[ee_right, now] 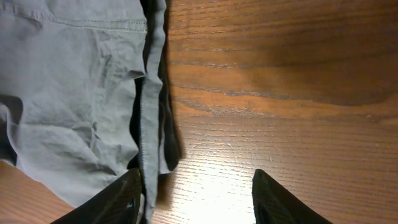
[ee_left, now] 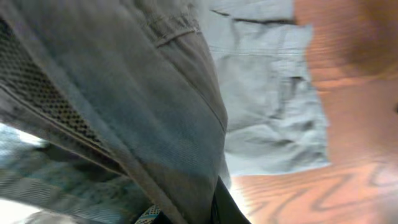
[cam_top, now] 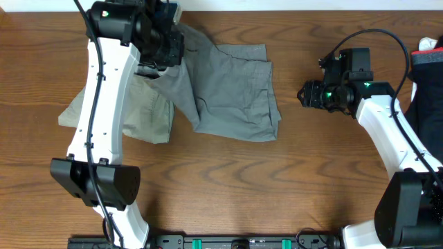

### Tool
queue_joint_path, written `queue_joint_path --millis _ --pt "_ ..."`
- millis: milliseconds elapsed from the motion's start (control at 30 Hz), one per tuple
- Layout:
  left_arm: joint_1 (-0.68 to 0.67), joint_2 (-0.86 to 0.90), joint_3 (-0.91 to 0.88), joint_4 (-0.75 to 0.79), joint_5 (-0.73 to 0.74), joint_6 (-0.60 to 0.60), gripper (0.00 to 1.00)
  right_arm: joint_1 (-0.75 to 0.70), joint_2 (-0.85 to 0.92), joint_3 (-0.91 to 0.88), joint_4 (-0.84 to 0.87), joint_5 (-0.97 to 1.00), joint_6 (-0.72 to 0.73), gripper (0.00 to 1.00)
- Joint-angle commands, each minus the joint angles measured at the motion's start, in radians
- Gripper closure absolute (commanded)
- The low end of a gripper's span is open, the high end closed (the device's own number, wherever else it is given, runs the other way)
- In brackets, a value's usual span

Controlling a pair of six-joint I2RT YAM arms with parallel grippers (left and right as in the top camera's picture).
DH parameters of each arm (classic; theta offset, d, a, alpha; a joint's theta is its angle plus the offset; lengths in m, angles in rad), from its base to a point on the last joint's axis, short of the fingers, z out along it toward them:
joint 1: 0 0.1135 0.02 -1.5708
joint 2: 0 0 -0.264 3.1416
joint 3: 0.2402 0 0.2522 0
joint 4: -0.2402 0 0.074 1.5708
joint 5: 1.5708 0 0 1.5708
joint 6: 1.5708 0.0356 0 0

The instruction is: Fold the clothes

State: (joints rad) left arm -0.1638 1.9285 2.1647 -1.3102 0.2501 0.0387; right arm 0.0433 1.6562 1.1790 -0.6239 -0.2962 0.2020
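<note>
The left gripper lowers the lifted grey cloth to the left in the overhead view next, over the khaki trousers (cam_top: 142,117), then releases to get it down.
The mid-grey trousers (cam_top: 235,93) lie folded on the wooden table at centre back. One part of them is lifted up to my left gripper (cam_top: 158,61), which is shut on the grey cloth. In the left wrist view the grey cloth (ee_left: 155,106) drapes right across the lens and hides most of the left gripper (ee_left: 186,214). The light khaki trousers (cam_top: 142,117) lie to the left, partly under the grey pair and my left arm. My right gripper (cam_top: 308,95) is open and empty, just right of the grey pair. In the right wrist view the right gripper (ee_right: 196,202) is over bare wood, with the grey trousers' hem (ee_right: 74,93) beside its left finger.
Dark cloth (cam_top: 426,83) and a red and white item (cam_top: 429,45) sit at the right edge, behind my right arm. Bare wooden table (cam_top: 277,187) stretches along the front. The arm bases stand at the front edge.
</note>
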Motion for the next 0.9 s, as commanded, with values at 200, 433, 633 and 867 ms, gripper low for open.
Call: queue_joint_path --millis 200,433,633,867 --pt "0.057 0.018 -0.033 -0.001 -0.288 -0.044 0.94 -0.012 -0.014 0.005 0.003 -0.008 0.014 0.45" --pt "0.166 0.066 -0.131 0.017 -0.285 -0.109 0.94 -0.012 -0.014 0.005 0.007 -0.008 0.014 0.44" --pt "0.232 0.137 -0.176 0.055 -0.238 -0.127 0.93 -0.013 -0.014 0.005 0.015 -0.007 0.014 0.44" --pt "0.232 0.14 -0.175 0.074 -0.224 -0.126 0.93 -0.015 0.011 0.004 0.052 -0.062 0.013 0.72"
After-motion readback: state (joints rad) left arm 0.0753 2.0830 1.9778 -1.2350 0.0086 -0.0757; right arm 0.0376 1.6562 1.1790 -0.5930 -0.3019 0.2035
